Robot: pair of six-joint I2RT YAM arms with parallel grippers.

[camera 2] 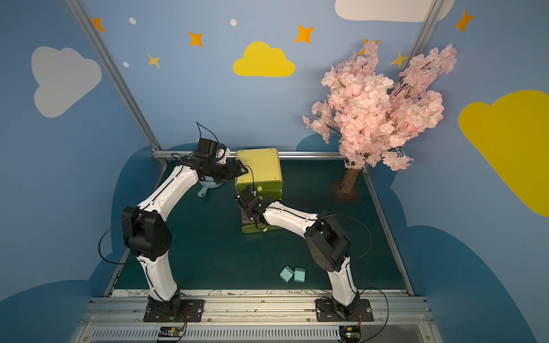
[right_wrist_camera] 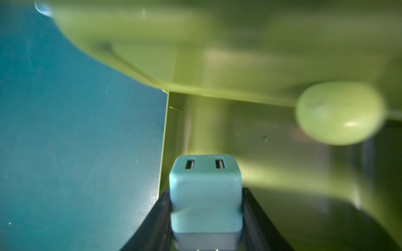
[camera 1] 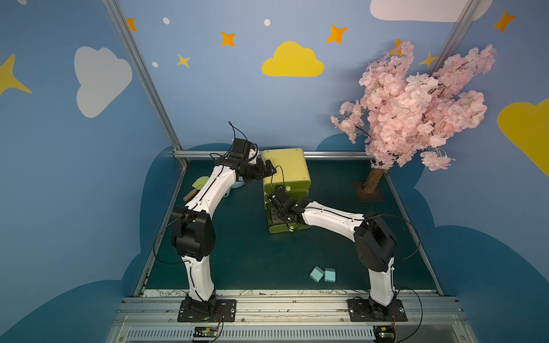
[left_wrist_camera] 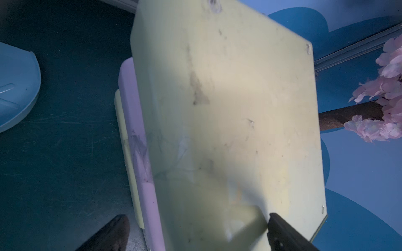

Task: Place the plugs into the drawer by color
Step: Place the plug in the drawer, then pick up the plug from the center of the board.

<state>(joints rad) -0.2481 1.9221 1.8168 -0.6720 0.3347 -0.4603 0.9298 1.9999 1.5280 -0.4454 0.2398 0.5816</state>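
My right gripper lowers the light blue plug onto the open drawer's bare bottom beside the drawer's side next and releases it, since that bottom lies just below the gripper.
The drawer [camera 1: 286,166] [camera 2: 260,166] is a yellow chest at the back middle of the mat, its bottom drawer [camera 1: 274,227] pulled out toward the front. My right gripper [camera 1: 279,212] [right_wrist_camera: 205,217] is shut on a light blue plug [right_wrist_camera: 205,191], held just over the open drawer's near left corner [right_wrist_camera: 174,130]. The round knob [right_wrist_camera: 339,113] of the drawer above is close by. Two more light blue plugs [camera 1: 316,273] [camera 1: 330,274] lie side by side near the front edge. My left gripper [camera 1: 269,169] [left_wrist_camera: 198,232] is open, straddling the chest's top left edge [left_wrist_camera: 228,108].
A blue pan [camera 2: 208,185] [left_wrist_camera: 17,87] and a green spatula with a wooden handle [camera 1: 197,185] lie left of the chest, under my left arm. A pink blossom tree [camera 1: 416,104] stands on its base [camera 1: 368,193] at the back right. Metal rails border the mat.
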